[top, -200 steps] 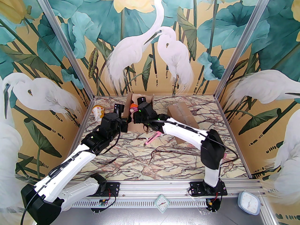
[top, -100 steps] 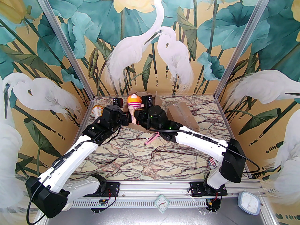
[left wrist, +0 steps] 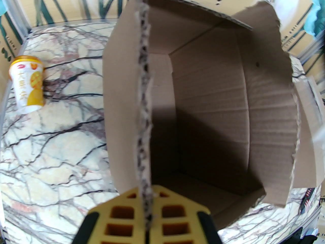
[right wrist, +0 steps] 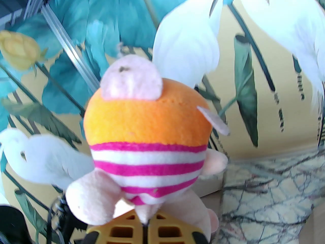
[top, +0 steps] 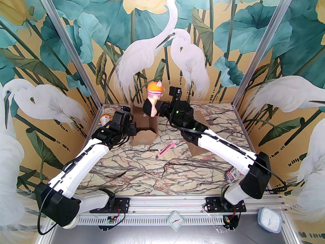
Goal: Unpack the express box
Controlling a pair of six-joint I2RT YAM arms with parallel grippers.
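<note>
My right gripper will next move from over the express box (top: pixel 144 137) down to the bare table between both boxes and release the toy there, because this part of the table is empty.
The express box (top: pixel 144 137) is an open brown cardboard carton standing at the back of the table. My left gripper (top: pixel 133 130) is shut on its left wall. In the left wrist view that torn wall edge (left wrist: pixel 144 126) runs between the yellow fingers (left wrist: pixel 122 212), and the box inside (left wrist: pixel 210 126) looks bare. My right gripper (top: pixel 151 108) hangs above the box, shut on the head end of a plush toy (top: pixel 155 90) with an orange bottom and pink-and-white stripes. The right wrist view shows the toy (right wrist: pixel 148 146) upside down over the gripper (right wrist: pixel 145 229).
A yellow-and-white cup (top: pixel 106 121) stands at the back left, also the cup (left wrist: pixel 26 84) left of the box. A pink box cutter (top: pixel 165 149) lies in front of the box. A second cardboard box (top: pixel 196 122) sits behind the right arm. A small flag-patterned packet (top: pixel 232 174) lies near the right wall.
My right gripper has lifted the plush toy up out of the box and towards the back wall. The box now stands more upright, still held by the left gripper.
</note>
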